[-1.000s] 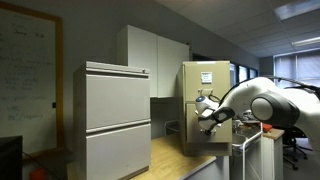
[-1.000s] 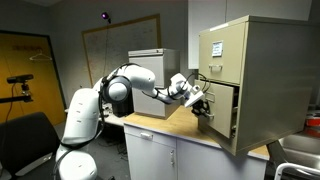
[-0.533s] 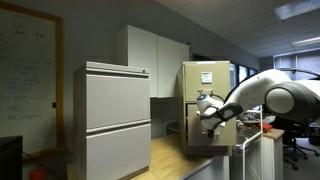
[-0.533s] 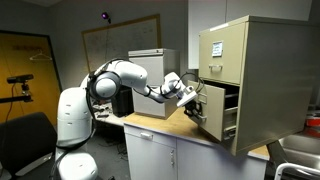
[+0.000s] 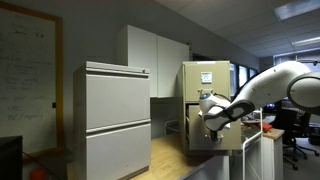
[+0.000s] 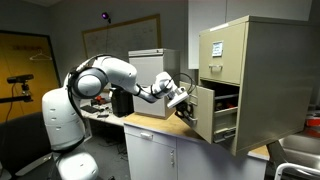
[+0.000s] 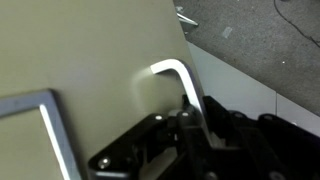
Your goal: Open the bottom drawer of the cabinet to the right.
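I will pull the small silver handle back, then let go, as the bottom drawer is still partly inside the tan cabinet.
The tan cabinet (image 5: 207, 82) (image 6: 262, 70) stands on a wooden countertop and carries a white paper sheet on its top drawer. Its bottom drawer (image 6: 204, 112) is pulled well out, showing a dark opening behind the front. My gripper (image 6: 184, 108) (image 5: 210, 119) is at the drawer front, shut on the small silver handle (image 7: 178, 78). In the wrist view the tan drawer front (image 7: 80, 60) fills the left, and the black fingers (image 7: 192, 128) close around the handle's bar.
A wide pale-grey two-drawer cabinet (image 5: 117, 120) (image 6: 148, 62) stands on the same wooden countertop (image 6: 160, 126). White wall cupboards (image 5: 155, 58) hang behind. A whiteboard (image 5: 25, 80) and a black chair (image 6: 25, 135) are to the side. A sink edge (image 6: 300, 155) lies beside the tan cabinet.
My gripper has moved back away from the cabinet with the handle in it. The bottom drawer has slid further out.
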Controlling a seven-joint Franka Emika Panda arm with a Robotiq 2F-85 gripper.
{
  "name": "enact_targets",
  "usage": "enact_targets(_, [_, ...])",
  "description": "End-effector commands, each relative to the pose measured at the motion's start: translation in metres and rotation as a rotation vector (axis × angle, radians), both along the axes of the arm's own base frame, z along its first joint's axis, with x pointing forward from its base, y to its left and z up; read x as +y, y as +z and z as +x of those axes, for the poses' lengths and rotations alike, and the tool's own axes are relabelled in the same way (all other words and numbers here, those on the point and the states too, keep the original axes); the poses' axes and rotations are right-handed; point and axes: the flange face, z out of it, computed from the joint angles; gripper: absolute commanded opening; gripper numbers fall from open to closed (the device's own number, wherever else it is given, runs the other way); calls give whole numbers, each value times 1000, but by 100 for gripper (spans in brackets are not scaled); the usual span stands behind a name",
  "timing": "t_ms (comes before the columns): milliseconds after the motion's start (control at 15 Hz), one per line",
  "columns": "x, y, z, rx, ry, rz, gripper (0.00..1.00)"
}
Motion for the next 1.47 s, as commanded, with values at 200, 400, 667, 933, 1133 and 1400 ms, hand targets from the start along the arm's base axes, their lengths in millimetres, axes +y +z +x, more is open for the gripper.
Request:
enact_targets(200, [65,-44,-43,111,-9,107,5])
enact_targets(400, [73,-45,-51,111,-5,109,5])
enact_targets(667, [82,-48,-62,111,-7,110,44])
enact_targets(933, [100,-55,-71,161,-38,135,68])
enact_targets(1133, [111,-62,-78,184,-55,145,94])
enact_targets(1400, [115,-68,-80,186,-65,157,100])
